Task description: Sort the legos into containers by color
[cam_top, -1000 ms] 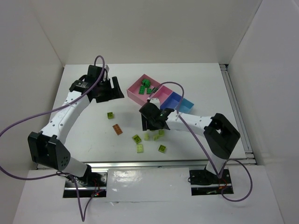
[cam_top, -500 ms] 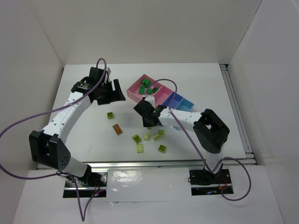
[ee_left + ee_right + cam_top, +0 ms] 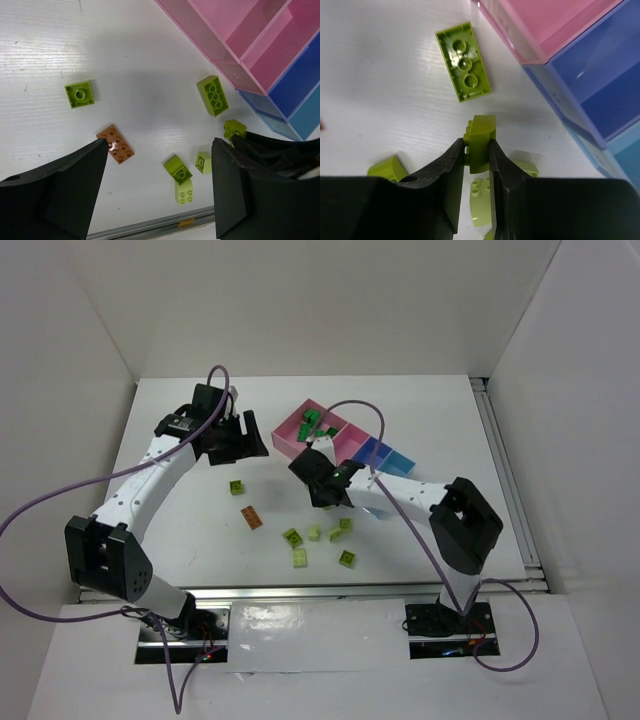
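The pink bin beside the periwinkle one is outward of the robot's right gripper and free of dark green legos, so the gripper will rise outward over that bin and release.
In the right wrist view my right gripper [image 3: 477, 146] is shut on a small lime lego [image 3: 481, 135], held just above the table beside the containers. The top view shows the right gripper [image 3: 324, 485] in front of the two pink bins [image 3: 288, 436], the periwinkle bin [image 3: 376, 452] and the light blue bin [image 3: 400, 462]. Dark green legos [image 3: 315, 425] lie in the leftmost pink bin. My left gripper [image 3: 236, 436] hangs open over the table with nothing between its fingers. Loose lime legos [image 3: 300, 558] and an orange-brown lego [image 3: 252, 517] lie on the table.
A flat lime brick [image 3: 463, 61] lies studs-down just ahead of the right gripper. Below the left gripper [image 3: 160, 145] lie the orange-brown brick [image 3: 116, 144] and several lime bricks [image 3: 177, 169]. A metal rail [image 3: 340, 588] runs along the table's near edge.
My right gripper has shut on a lime lego and shifted slightly left and toward the bins. The left arm has barely moved and stays open.
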